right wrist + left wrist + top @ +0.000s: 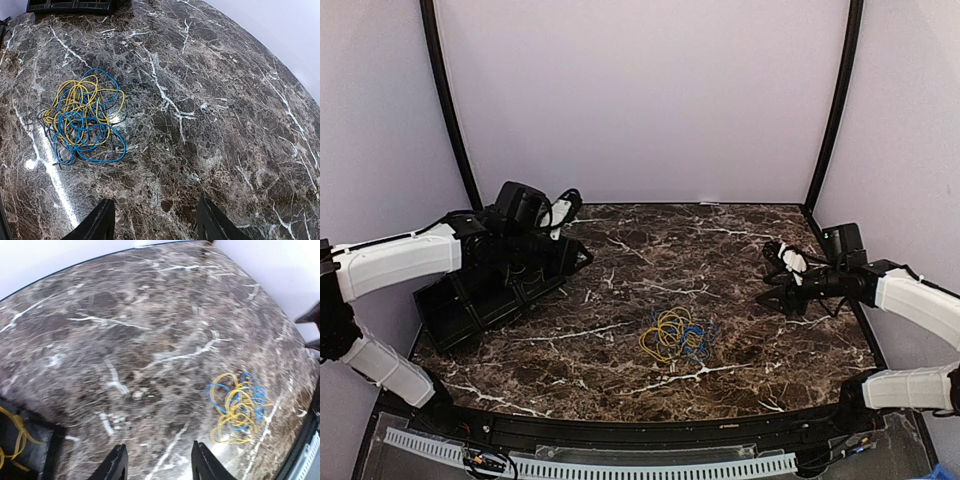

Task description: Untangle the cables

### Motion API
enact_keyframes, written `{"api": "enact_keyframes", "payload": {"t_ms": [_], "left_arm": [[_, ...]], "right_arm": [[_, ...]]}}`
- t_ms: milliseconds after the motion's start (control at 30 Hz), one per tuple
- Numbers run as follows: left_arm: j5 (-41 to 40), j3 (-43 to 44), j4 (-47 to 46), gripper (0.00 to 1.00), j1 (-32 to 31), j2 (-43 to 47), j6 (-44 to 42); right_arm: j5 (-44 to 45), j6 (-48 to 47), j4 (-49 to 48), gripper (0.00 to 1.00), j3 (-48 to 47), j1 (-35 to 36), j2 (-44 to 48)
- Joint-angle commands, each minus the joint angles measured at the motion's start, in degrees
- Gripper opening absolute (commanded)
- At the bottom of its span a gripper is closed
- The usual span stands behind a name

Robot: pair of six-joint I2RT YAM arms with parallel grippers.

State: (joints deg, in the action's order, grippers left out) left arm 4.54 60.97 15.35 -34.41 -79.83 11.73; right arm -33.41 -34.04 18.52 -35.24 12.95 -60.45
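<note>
My left gripper is above the tangle's yellow loops, which lie below it and to its right in the top view, so I should lower it across onto them, where yellow lies over blue.
A tangle of thin yellow and blue cables (676, 335) lies in loose loops on the dark marble table, near the front middle. It shows in the left wrist view (239, 407) at the right and in the right wrist view (82, 120) at the left, with a thin grey wire mixed in. My left gripper (582, 256) hovers over the table's left side, open and empty (159, 462). My right gripper (770, 297) hovers at the right, open and empty (155, 220). Both are well clear of the tangle.
A black tray (480, 300) sits at the left under the left arm; a yellow cable (17, 437) lies in it. The tray also shows at the top of the right wrist view (72, 5). White walls close in the back and sides.
</note>
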Motion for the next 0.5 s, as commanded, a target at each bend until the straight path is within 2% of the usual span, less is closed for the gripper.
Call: {"api": "enact_keyframes", "payload": {"t_ms": [0, 100, 267, 400, 467], "left_arm": [[7.66, -0.96, -6.66, 0.46, -6.28, -3.12, 0.72], [10.64, -0.21, -11.23, 0.45, -9.34, -8.61, 1.11], [10.52, 6.05, -11.42, 0.46, -14.78, -18.95, -1.96], [13.18, 9.64, -10.97, 0.48, -15.82, -25.15, -2.54], [13.10, 10.40, -11.49, 0.52, -16.06, -27.05, -2.39]], "right_arm": [[-0.56, -0.45, -0.37, 0.58, -1.14, -0.21, -0.37], [-0.29, -0.50, -0.29, 0.58, -1.10, -0.21, -0.47], [0.01, -0.59, -0.25, 0.58, -0.99, -0.21, -0.33], [0.29, -0.65, -0.25, 0.58, -1.05, -0.29, -0.27], [0.50, -0.58, -0.29, 0.58, -1.05, -0.26, -0.16]]}}
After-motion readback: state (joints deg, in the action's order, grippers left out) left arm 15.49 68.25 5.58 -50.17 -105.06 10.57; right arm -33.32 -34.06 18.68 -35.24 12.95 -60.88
